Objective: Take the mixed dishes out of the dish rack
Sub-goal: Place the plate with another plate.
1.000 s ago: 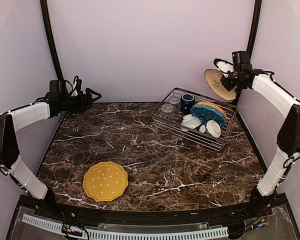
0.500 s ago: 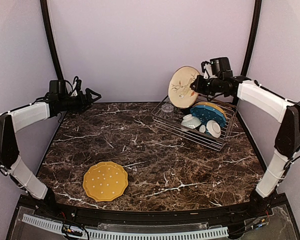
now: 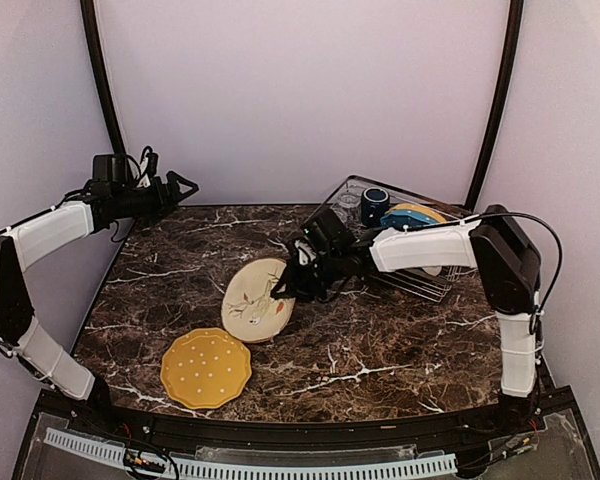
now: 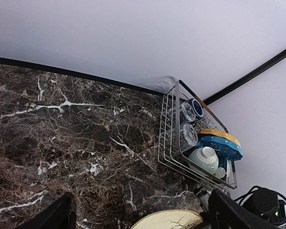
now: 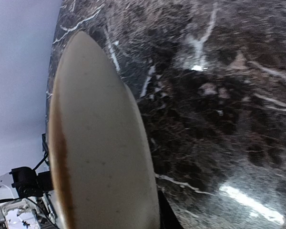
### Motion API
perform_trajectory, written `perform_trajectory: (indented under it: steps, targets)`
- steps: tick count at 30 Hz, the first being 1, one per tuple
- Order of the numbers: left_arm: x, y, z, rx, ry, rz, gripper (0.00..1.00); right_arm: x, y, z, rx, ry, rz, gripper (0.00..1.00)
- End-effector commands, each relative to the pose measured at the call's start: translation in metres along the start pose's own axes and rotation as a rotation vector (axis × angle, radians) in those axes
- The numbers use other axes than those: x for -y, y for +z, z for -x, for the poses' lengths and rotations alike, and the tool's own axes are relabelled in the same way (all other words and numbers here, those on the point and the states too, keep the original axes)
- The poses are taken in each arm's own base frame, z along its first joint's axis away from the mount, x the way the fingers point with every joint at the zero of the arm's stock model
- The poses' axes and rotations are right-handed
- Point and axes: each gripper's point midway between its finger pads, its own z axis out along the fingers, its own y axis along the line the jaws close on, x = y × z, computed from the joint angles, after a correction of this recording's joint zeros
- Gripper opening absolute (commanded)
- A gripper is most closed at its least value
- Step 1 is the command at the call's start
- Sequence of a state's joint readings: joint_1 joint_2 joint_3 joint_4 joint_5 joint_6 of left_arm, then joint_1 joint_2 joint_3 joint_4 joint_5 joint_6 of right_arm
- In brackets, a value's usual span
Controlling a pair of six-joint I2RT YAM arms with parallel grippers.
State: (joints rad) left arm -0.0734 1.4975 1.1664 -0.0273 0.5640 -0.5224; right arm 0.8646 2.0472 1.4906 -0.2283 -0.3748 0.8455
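Note:
My right gripper needs to move the cream plate toward the front edge of the table and open over the mustard yellow plate [image 3: 206,367], which is flat and empty.
My right gripper [image 3: 293,281] is shut on the rim of the cream plate with a painted design [image 3: 257,300], which is tilted low over the middle of the table. Its plain back [image 5: 100,157] takes up the left and centre of the right wrist view. The plate's lower edge is close to the mustard yellow plate [image 3: 206,367], which lies flat near the front. At the back right, the wire dish rack [image 3: 426,283] holds a navy mug [image 3: 375,200], glass tumblers [image 4: 188,134], a blue dotted plate [image 4: 221,145], another yellow plate [image 4: 218,133] and white bowls [image 4: 203,159]. Over the table's far left edge, my left gripper [image 3: 183,187] is open and holds nothing.
The right arm [image 3: 425,245] stretches across the front of the rack and hides part of it. Black frame posts [image 3: 102,90] stand at both back corners. Purple walls close in the dark marble table [image 3: 380,350] on three sides.
The right arm has swung the cream plate from high at the far right, over the rack, down to the middle of the table. The left arm has barely moved.

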Motion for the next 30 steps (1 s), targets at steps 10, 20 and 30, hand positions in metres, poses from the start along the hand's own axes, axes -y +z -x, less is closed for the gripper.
perform_trajectory:
  steps: [10,20,30]
  targets:
    - [0.026,-0.018,0.015,0.044,0.023,-0.062,0.95,-0.093,-0.021,-0.016,0.066,-0.185,0.301,0.0]
    - [0.032,-0.027,0.021,0.067,0.047,-0.053,0.95,-0.113,0.02,-0.072,-0.156,-0.278,0.318,0.0]
    - [0.033,-0.029,0.023,0.075,0.058,-0.047,0.95,-0.119,0.044,-0.093,-0.258,-0.305,0.307,0.04]
